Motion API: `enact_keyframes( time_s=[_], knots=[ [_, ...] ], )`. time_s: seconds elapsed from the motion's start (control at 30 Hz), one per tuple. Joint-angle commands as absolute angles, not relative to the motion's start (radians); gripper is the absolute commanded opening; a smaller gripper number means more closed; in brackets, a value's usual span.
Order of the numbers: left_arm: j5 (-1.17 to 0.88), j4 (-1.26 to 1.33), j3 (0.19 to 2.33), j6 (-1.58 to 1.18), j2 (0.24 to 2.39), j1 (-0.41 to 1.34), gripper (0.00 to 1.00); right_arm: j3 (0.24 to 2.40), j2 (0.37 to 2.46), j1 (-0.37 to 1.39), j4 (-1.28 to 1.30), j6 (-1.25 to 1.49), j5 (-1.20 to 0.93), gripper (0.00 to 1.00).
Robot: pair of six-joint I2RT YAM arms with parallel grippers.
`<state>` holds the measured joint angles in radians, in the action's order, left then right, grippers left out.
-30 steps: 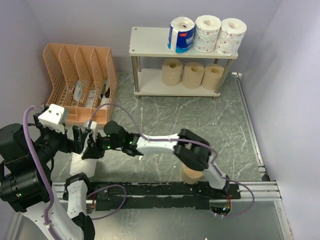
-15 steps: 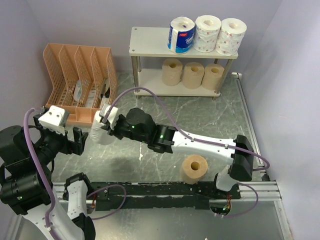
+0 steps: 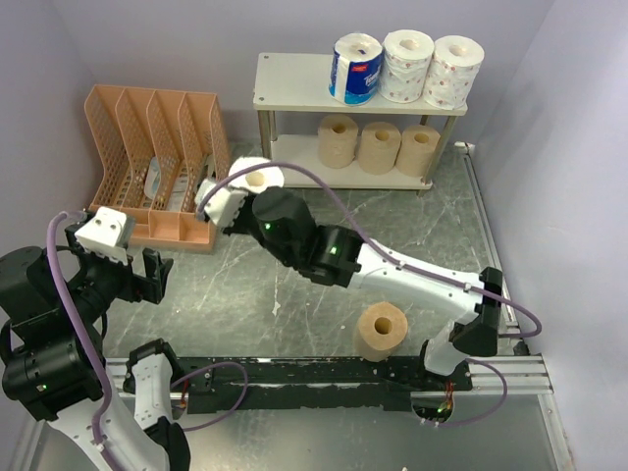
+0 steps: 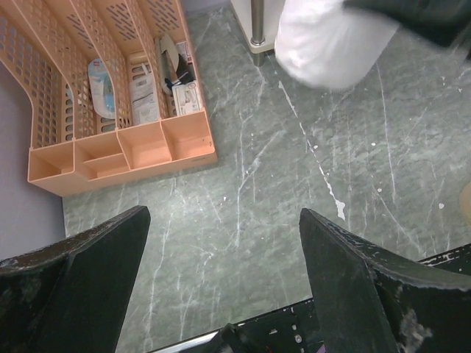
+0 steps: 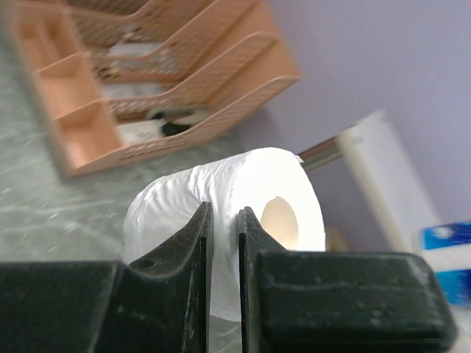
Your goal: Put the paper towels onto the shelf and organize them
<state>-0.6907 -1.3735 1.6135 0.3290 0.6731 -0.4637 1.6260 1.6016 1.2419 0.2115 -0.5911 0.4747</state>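
Observation:
Next, my right gripper will move up and outward to the top board's bare part (image 3: pixel 296 80) beside the blue-white wrapped roll (image 3: pixel 356 69) with the plain white roll, since the top board is bare there, but the roll will end up on the table in front of the peach rack.
My right gripper (image 3: pixel 245 188) is shut on the loose outer layer of a plain white roll (image 3: pixel 258 177) and holds it in the air left of the shelf (image 3: pixel 294 96). The roll also shows in the left wrist view (image 4: pixel 331 44). The top board carries a blue-white wrapped roll (image 3: pixel 356 69) and two pink-printed white rolls (image 3: pixel 407 65). The lower board carries three tan rolls (image 3: pixel 379 147). A fourth tan roll (image 3: pixel 381 332) stands on the table near the front rail. My left gripper (image 4: pixel 221 272) is open and empty above the table.
An orange mesh file organizer (image 3: pixel 157 162) with small items stands at the back left, close to the held roll. Purple walls close in the left, back and right. A black rail (image 3: pixel 324 373) runs along the front edge.
My right arm has lifted the white roll from beside the left gripper and carried it up and right toward the shelf. The left arm has barely moved.

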Motion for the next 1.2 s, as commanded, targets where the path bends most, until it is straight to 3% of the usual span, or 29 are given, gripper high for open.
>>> enact_keyframes(
  time_s=[0.0, 0.37, 0.83, 1.17],
  knots=[
    [-0.728, -1.357, 1.618, 0.334, 0.68, -0.487, 0.95, 1.796, 1.613, 1.168, 0.183, -0.752, 0.533, 0.0],
    [-0.781, -1.369, 1.62, 0.358, 0.706, -0.529, 0.95, 2.355, 1.917, 0.912, 0.326, -0.807, 0.382, 0.0],
    [-0.809, -1.371, 1.617, 0.368, 0.737, -0.554, 0.95, 2.434, 2.132, 0.793, -0.007, -0.888, 0.406, 0.0],
    [-0.794, -1.36, 1.605, 0.357, 0.731, -0.555, 0.95, 2.482, 2.118, 0.783, -0.079, -0.909, 0.397, 0.0]
  ],
)
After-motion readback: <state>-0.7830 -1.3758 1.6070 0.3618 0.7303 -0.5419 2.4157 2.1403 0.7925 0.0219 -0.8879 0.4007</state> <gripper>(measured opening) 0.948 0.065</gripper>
